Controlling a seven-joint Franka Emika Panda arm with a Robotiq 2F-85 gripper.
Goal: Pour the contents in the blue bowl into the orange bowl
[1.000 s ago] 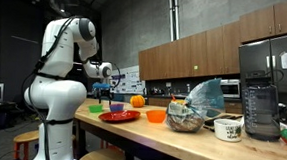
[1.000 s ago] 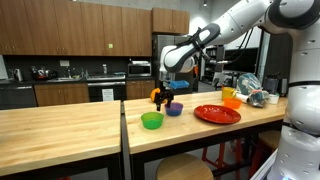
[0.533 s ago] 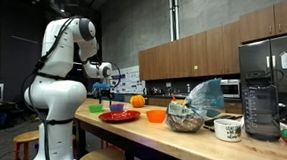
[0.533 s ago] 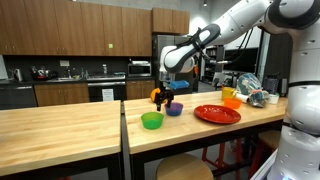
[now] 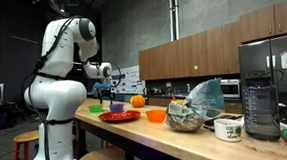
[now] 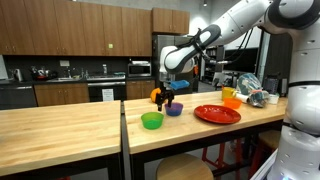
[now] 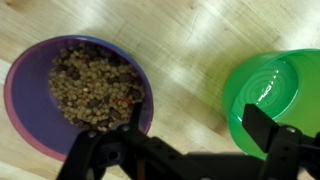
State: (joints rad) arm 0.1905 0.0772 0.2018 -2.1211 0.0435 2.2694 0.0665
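Observation:
My gripper shifts left in the wrist view next, onto the blue bowl's rim facing the lime-green bowl, since its fingers straddle the gap between the bowls.
The blue bowl (image 7: 75, 95) holds brown and tan pellets; it fills the left of the wrist view. It also shows in both exterior views (image 6: 174, 109) (image 5: 117, 107). My gripper (image 7: 198, 125) is open and empty above the wooden counter. One finger hangs over the blue bowl's near rim, the other over the lime-green bowl (image 7: 275, 95). In both exterior views the gripper (image 6: 165, 93) (image 5: 106, 88) hovers a little above the blue bowl. The orange bowl (image 6: 231, 101) (image 5: 155, 116) stands beyond the red plate, apart from the gripper.
A red plate (image 6: 216, 114) lies between the blue and orange bowls. The lime-green bowl (image 6: 152, 120) sits next to the blue bowl. An orange fruit (image 5: 136, 101) is behind them. A bag, mug and blender (image 5: 259, 102) stand at the counter's far end.

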